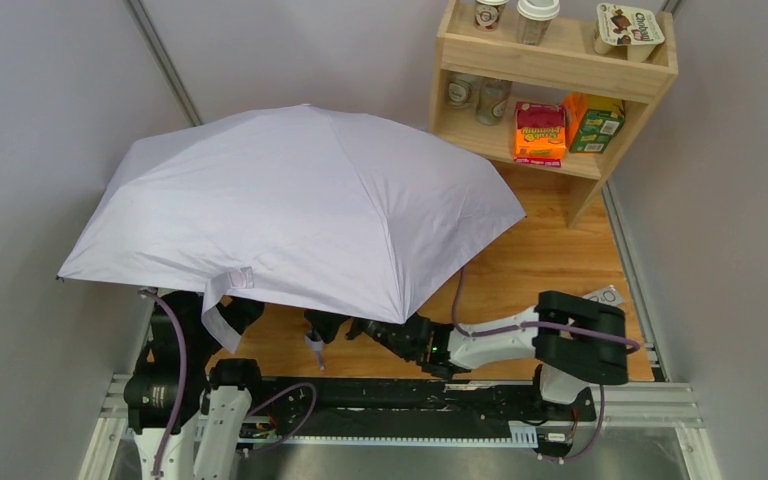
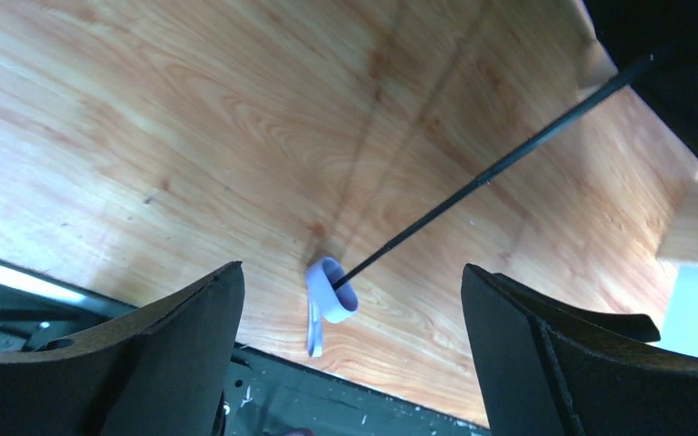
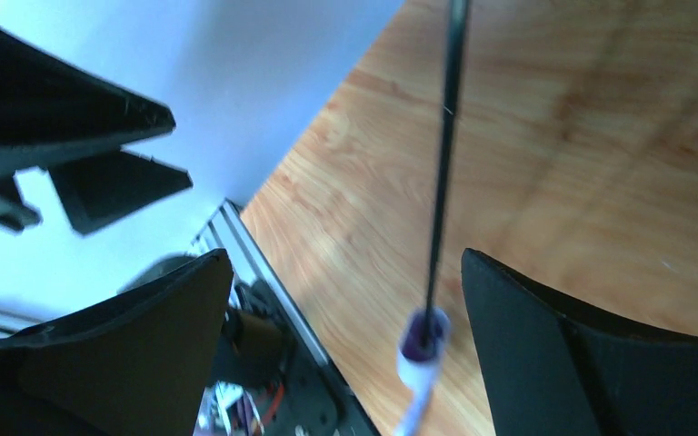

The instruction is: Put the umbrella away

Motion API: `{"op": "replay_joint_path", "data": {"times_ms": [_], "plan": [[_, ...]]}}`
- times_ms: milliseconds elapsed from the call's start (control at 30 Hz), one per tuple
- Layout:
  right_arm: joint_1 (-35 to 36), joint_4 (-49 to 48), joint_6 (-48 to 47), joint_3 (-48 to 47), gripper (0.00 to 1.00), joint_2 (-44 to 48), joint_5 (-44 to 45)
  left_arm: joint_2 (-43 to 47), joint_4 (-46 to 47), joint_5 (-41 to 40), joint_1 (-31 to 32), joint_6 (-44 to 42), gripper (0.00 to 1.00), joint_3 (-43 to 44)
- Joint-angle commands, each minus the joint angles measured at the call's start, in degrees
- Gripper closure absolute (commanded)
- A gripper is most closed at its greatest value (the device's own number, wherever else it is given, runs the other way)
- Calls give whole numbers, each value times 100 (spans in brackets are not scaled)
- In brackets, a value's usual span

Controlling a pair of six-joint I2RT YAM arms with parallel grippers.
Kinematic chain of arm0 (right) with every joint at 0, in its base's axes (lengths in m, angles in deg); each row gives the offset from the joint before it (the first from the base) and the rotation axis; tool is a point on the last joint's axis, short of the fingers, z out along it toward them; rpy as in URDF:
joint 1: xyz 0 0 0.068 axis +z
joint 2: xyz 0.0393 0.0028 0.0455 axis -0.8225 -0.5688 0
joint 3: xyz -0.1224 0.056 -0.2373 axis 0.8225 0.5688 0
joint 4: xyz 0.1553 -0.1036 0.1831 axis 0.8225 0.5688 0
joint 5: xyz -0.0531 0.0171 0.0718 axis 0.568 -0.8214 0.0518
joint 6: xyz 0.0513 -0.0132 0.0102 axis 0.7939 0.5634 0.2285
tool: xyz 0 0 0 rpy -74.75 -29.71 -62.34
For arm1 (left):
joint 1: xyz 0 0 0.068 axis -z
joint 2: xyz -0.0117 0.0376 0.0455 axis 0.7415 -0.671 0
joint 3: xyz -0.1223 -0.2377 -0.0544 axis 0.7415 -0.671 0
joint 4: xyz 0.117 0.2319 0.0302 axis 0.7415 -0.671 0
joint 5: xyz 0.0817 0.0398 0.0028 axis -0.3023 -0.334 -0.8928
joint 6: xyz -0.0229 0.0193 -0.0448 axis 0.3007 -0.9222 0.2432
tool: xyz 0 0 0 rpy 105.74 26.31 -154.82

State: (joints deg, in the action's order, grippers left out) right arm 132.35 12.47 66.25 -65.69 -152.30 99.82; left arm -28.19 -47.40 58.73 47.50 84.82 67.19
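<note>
I should next turn my right gripper outward under the canopy's near edge and forward onto the umbrella's stem between handle and canopy point(image 3: 445, 136), as that bare part is still ahead of its open fingers.
The umbrella point(image 1: 300, 205) stands open, its pale lavender-white canopy covering most of the wooden table point(image 1: 550, 260). A fabric strap tab point(image 1: 230, 282) hangs at its near edge. Its slim black shaft point(image 2: 509, 159) ends in a small pale handle point(image 2: 332, 291) with a wrist loop, near the table's front edge point(image 1: 315, 345). My left gripper point(image 2: 353, 272) is open, with the handle between and beyond its fingers, not touching. My right gripper point(image 3: 345, 259) is open, and the shaft point(image 3: 445, 136) and handle point(image 3: 421, 350) lie ahead of its fingers, untouched. Both grippers sit under the canopy's near edge.
A wooden shelf point(image 1: 560, 60) stands at the back right, holding cups, an orange box point(image 1: 540, 132) and a green box point(image 1: 594, 122). A small packet point(image 1: 605, 296) lies at the table's right edge. Grey walls close in on both sides, and the black rail point(image 1: 410, 395) runs along the front.
</note>
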Motion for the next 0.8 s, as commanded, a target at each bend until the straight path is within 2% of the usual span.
{"op": "replay_joint_path", "data": {"times_ms": [0,67,167,300,400,467,567,667,733,767], "plan": [[112,-896,-292,-1052,0,-1082,1040,-76,-776,-956,18,287,4,538],[121,-992,-267,-1536,0,-1548,1629,55,-988,-1282,18,464,4,644],[95,-1020,-415,-2072,5,-2041,2098,293,-883,-1135,18,79,4,732],[95,-669,-1073,-2766,24,-2438,2624,618,-445,-564,10,-264,4,723],[25,-475,-1215,-2996,39,-2596,2924,742,-198,-265,10,-370,5,671],[-11,-492,-1381,-3075,41,-2675,2846,742,-66,-177,10,-397,5,636],[-46,-422,-1611,-3277,39,-2877,3178,733,162,70,10,-397,6,574],[-186,-326,-1725,-3567,40,-3106,2996,724,365,271,10,-414,7,539],[-248,-168,-1882,-3786,45,-3238,2873,733,479,412,18,-476,11,521],[-266,-132,-1979,-3875,51,-3282,2811,742,523,508,10,-528,16,521]]}}
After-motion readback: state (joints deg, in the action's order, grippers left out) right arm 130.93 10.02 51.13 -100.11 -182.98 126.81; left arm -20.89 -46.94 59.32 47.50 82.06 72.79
